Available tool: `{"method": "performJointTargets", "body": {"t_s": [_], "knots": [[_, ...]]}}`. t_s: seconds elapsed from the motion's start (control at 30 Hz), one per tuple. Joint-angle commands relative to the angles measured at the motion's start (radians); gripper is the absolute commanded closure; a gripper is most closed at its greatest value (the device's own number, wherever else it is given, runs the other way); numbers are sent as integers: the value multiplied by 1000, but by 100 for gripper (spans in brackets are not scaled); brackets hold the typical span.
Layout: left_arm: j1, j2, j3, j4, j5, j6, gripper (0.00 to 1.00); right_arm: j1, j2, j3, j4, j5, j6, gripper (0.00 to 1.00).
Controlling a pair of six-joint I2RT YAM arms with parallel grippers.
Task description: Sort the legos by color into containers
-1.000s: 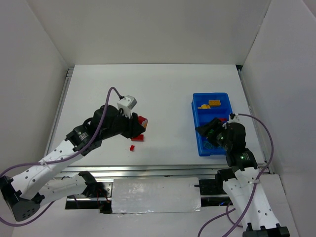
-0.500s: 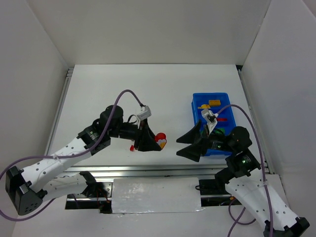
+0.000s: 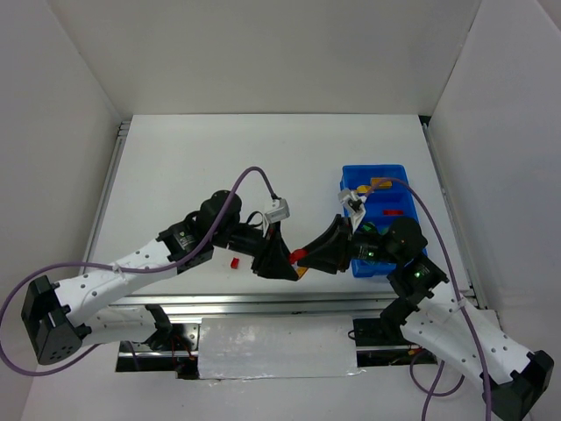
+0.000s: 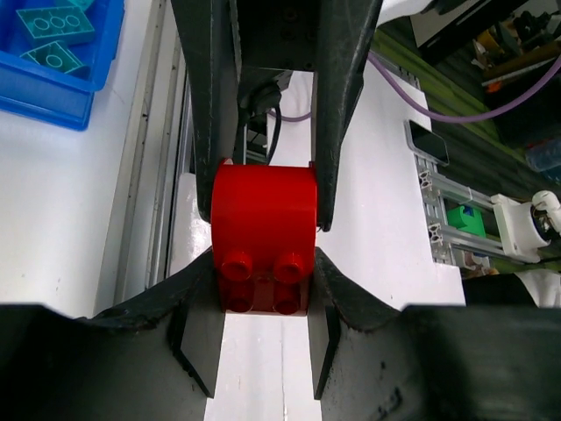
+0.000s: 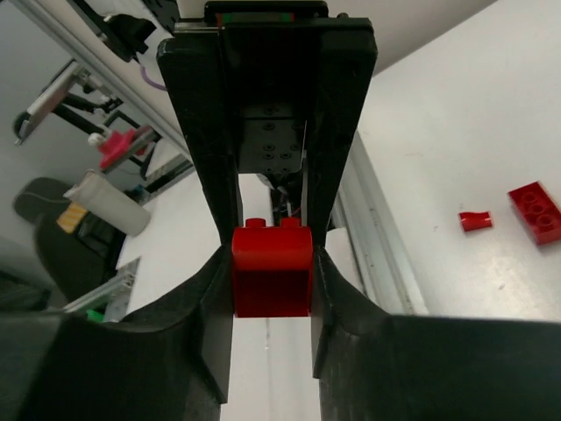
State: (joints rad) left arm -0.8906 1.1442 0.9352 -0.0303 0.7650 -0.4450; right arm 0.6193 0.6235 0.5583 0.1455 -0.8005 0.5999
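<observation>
A red lego lies in the tray's middle section [image 3: 386, 208], so my right gripper should next swing outward and to the right in the top view, turn down over that section and release.
A red lego [image 3: 300, 256] hangs above the table's near edge, between the two arms. My left gripper [image 3: 292, 260] is shut on it from the left, and the studs show between its fingers in the left wrist view [image 4: 263, 232]. My right gripper [image 3: 308, 253] is shut on the same lego [image 5: 272, 272] from the right, its fingers pressed against both sides. The blue tray [image 3: 344, 197] of containers stands behind the right arm, holding yellow legos [image 3: 375, 184] and a red one [image 3: 394, 211]. Cyan legos [image 4: 57, 22] lie in its near compartment.
One small red piece [image 3: 235, 262] lies on the table under the left arm. The right wrist view shows it [image 5: 475, 219] beside a flat red brick [image 5: 536, 210]. A metal rail [image 3: 263, 303] runs along the near edge, and white walls enclose the table.
My left arm carried the red lego rightward to the middle. My right gripper swung left away from the tray, met it and closed on the same lego.
</observation>
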Motion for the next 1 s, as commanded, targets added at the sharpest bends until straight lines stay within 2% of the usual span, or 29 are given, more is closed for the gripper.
{"method": "performJointTargets", "body": {"t_s": [0.0,0.03,0.07,0.1,0.13,0.2,0.23,0.27,0.3,0.33,0.37,0.4,0.43,0.47,0.5,0.53,0.57,0.6,0.73,0.87,0.97], "knots": [[-5,-8,53,52,-6,28,100,36,8,26,40,23,-37,76],[-5,-9,56,49,-12,32,100,37,7,16,45,21,-37,83],[-5,-17,56,46,-26,32,100,40,5,11,46,20,-34,95],[-5,-20,57,46,-32,35,100,40,4,6,54,11,-29,100],[-5,-24,59,44,-36,37,100,42,-2,-4,66,7,-29,100],[-5,-24,65,33,-64,40,82,39,-14,-14,69,29,-28,100],[-5,-27,71,27,-87,39,67,42,-33,-15,36,120,-35,100],[-5,-29,77,-6,-122,37,8,39,-39,-14,11,185,-37,100],[-5,-31,91,-54,-216,32,1,40,-42,1,-65,263,-37,100],[-5,-34,102,-90,-292,28,1,39,-38,15,-116,455,-28,100],[-4,-35,131,-136,-391,14,1,37,-25,34,-168,566,-19,100],[2,-34,149,-187,-631,-36,1,33,-7,84,-285,684,-9,100],[11,-29,169,-309,-741,-69,0,24,54,115,-355,801,26,100],[47,-24,204,-374,-835,-104,1,7,94,150,-418,1015,49,100],[68,-23,215,-429,-965,-148,0,-59,187,222,-542,1090,67,100],[85,-32,221,-516,-1016,-162,1,-111,235,250,-585,1154,92,100],[99,-43,224,-555,-1068,-178,1,-172,278,279,-622,1164,112,100],[114,-75,223,-588,-1149,-190,0,-294,350,319,-671,1155,119,100],[116,-164,195,-667,-1184,-133,0,-438,430,353,-647,1241,104,100],[117,-224,139,-675,-1190,-58,0,-509,521,419,-669,1307,109,100],[116,-248,106,-672,-1188,-57,1,-539,576,430,-663,1302,113,100]]}}
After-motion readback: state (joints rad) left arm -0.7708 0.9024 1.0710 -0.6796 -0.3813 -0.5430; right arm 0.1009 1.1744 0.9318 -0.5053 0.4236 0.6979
